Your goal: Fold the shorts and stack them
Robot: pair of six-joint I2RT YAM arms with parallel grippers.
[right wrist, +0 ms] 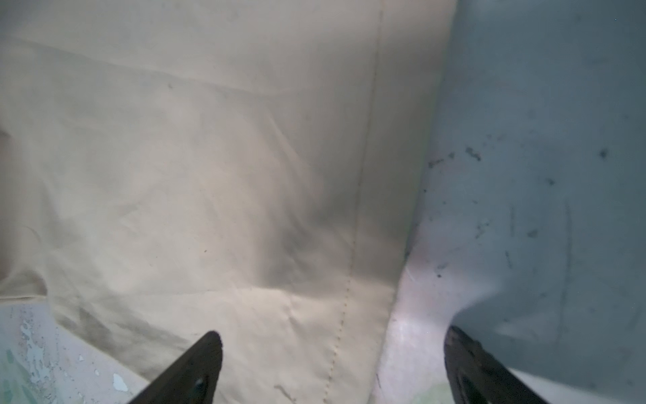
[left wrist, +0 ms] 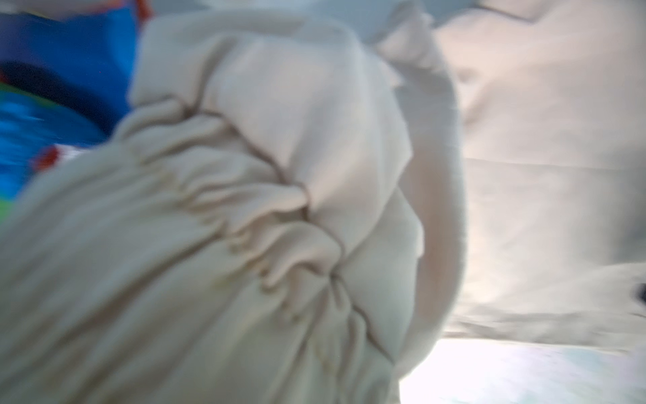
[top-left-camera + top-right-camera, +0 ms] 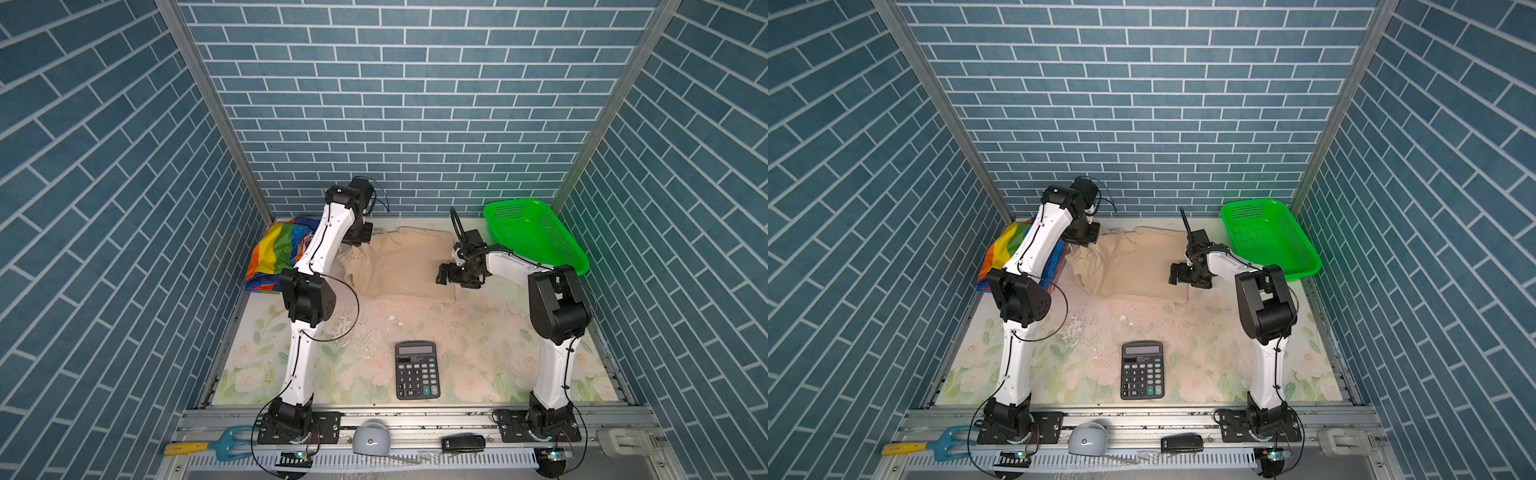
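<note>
The left gripper brings the waistband over the flat cloth by the hem (image 3: 430, 259) (image 2: 598, 215) next and releases it, as that spot lies toward the basket from the gripper.
The beige shorts (image 3: 399, 266) lie spread at the back middle of the table, their gathered waist (image 2: 244, 210) bunched up on the left side. My left gripper (image 3: 352, 248) holds that waist up off the table. Its fingers are buried in the cloth, which fills the left wrist view, and it is shut on the waistband. The rainbow-striped shorts (image 3: 270, 253) lie crumpled in the back left corner behind the left arm and show blue (image 2: 52, 70) beside the waist. My right gripper (image 1: 334, 334) hangs open just above the right hem of the beige shorts (image 1: 209, 175), one finger over cloth and one over the table.
A green mesh basket (image 3: 536, 237) stands tilted in the back right corner. A black calculator (image 3: 417, 370) lies at the front middle, with white flakes (image 3: 390, 320) scattered behind it. On the front rail lie a blue garden fork (image 3: 220, 444), a grey dome (image 3: 371, 440) and a black device (image 3: 462, 442).
</note>
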